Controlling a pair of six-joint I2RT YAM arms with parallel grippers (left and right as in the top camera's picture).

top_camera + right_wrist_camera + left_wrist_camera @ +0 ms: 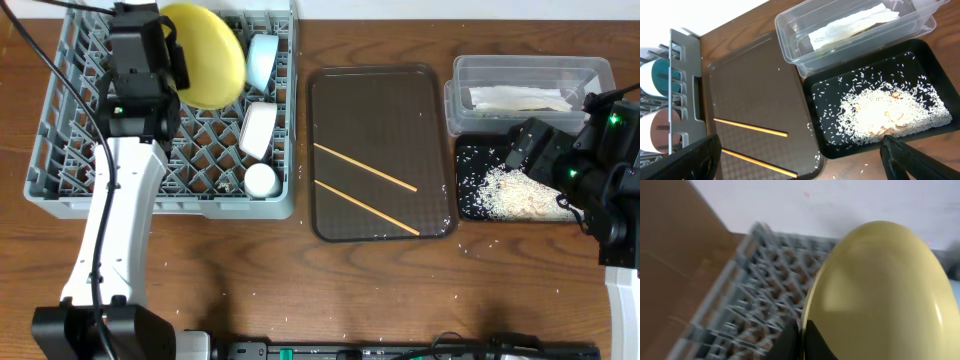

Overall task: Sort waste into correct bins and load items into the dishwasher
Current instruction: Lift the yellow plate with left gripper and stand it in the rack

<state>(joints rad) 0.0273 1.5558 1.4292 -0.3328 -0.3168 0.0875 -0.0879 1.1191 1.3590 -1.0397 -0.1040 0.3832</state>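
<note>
I will lower my left gripper toward the light blue bowl and tilt the yellow plate upright into the grey rack, where the slots beside that bowl stand empty.
My left gripper (801, 342) is shut on the rim of the round yellow plate (205, 55), holding it tilted over the back of the grey dish rack (60, 150); the plate fills much of the right half of the left wrist view (880, 295). In the rack lie a light blue bowl (262, 58), a white bowl (258, 128) and a small white cup (262, 178). Two wooden chopsticks (365, 167) (366, 207) lie on the brown tray (380, 80). My right gripper (800, 155) is open and empty above the black tray (927, 60) holding rice (890, 112). The paper wrapper (850, 27) lies in the clear tub (790, 22).
Loose rice grains are scattered on the brown tray's right side (445, 190) and on the wooden table (330, 335) near the front edge. The tub (530, 70) and black tray (470, 205) sit at the far right, next to the brown tray.
</note>
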